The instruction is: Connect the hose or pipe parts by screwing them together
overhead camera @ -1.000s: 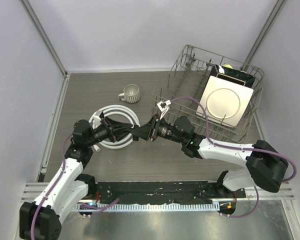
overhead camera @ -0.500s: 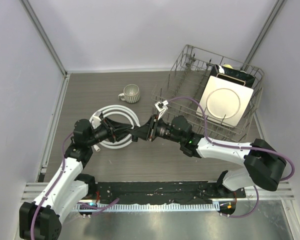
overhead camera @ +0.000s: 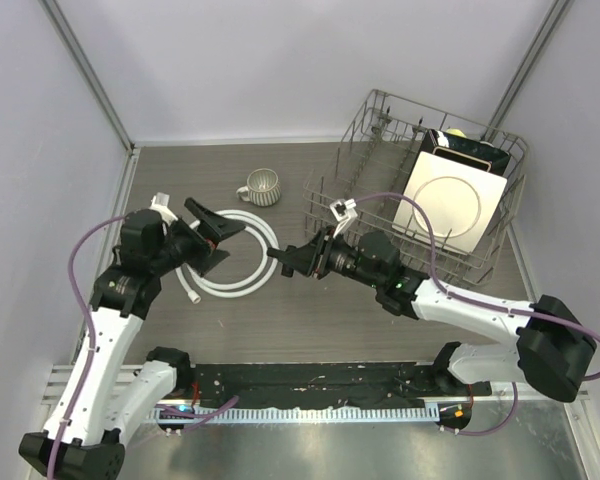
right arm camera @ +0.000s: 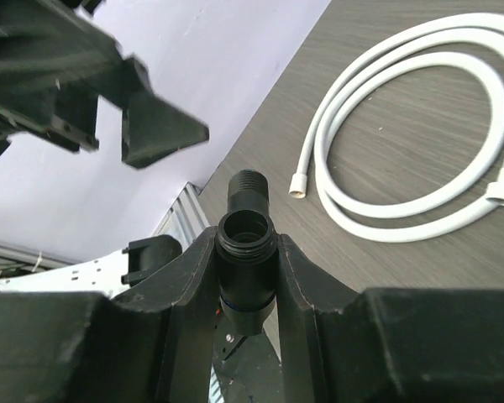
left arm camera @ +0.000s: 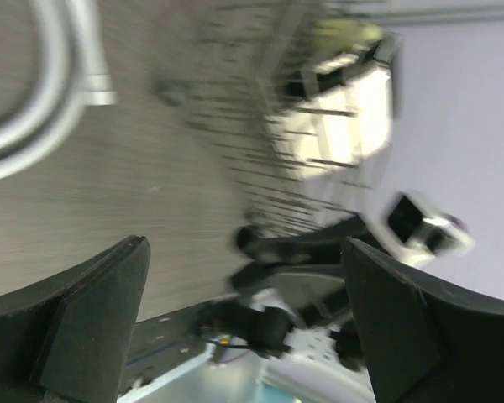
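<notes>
The hose's near end nut (overhead camera: 193, 297) is free, below and back from my left gripper. My left gripper will tip its empty fingers down and lower them back around it.
The white hose (overhead camera: 267, 236) lies coiled on the table, with one end nut (overhead camera: 186, 291) at its near left. My right gripper (overhead camera: 286, 258) is shut on the black T-shaped fitting (overhead camera: 278, 257), just right of the coil. In the right wrist view the fitting (right arm camera: 246, 252) sits clamped between the jaws, threaded ends showing, with the hose (right arm camera: 403, 210) and an end nut (right arm camera: 298, 185) on the table beyond. My left gripper (overhead camera: 218, 242) hangs open and empty above the coil's left side. Its view is blurred: wide-apart fingers (left arm camera: 92, 319), a stretch of hose (left arm camera: 42, 101).
A grey ribbed mug (overhead camera: 263, 186) stands behind the coil. A wire dish rack (overhead camera: 352, 168) with a square white plate (overhead camera: 448, 205) fills the back right. Purple cables run along both arms. Walls close in the left and right sides.
My left gripper has opened, let go of the fitting and pulled back to the left and upward. The right gripper keeps hold of the fitting and has shifted slightly right.
</notes>
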